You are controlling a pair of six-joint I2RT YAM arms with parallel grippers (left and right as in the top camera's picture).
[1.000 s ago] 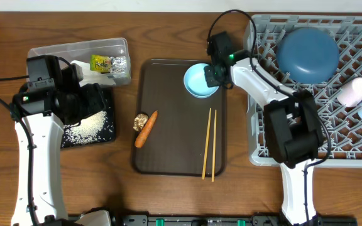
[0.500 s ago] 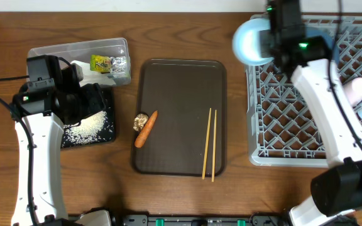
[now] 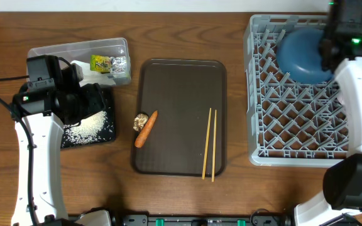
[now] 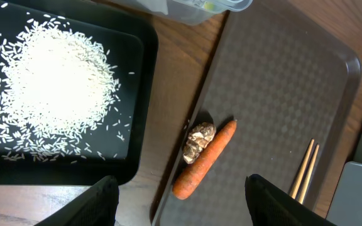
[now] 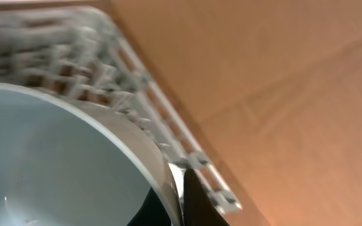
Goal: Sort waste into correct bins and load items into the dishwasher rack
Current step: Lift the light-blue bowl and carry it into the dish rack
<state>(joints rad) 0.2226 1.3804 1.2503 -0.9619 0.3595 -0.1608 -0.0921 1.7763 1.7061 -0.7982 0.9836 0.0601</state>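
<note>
The right gripper lowers to the right in the overhead view next, into the rack beside the dark blue bowl. That bowl takes the rack's far middle.
My left gripper (image 4: 190, 204) hangs open over the brown tray's left edge. Just beyond its fingers lie the orange carrot stick (image 4: 205, 159) and the small brown food bit (image 4: 198, 141), neither touched. Rice (image 4: 55, 88) is heaped in the black tray (image 3: 109, 135). The clear tub (image 3: 80, 50) holds the foil wrapper (image 3: 109, 63) and the tissue (image 3: 83, 72). My right gripper (image 5: 175, 188) is shut on the rim of a pale bowl (image 5: 55, 163) above the far right corner of the rack (image 3: 294, 125). The dark blue bowl (image 3: 303, 56) rests in that rack.
Two wooden chopsticks (image 3: 209, 144) lie side by side on the right half of the brown tray (image 3: 181, 88). My right arm (image 3: 357, 69) stretches over the rack's right side and hides what sits beneath it. Bare wood separates tray and rack.
My right arm has lifted the pale bowl off the brown tray's far right corner and swung it right, over the rack's far corner. The left arm has stayed still.
</note>
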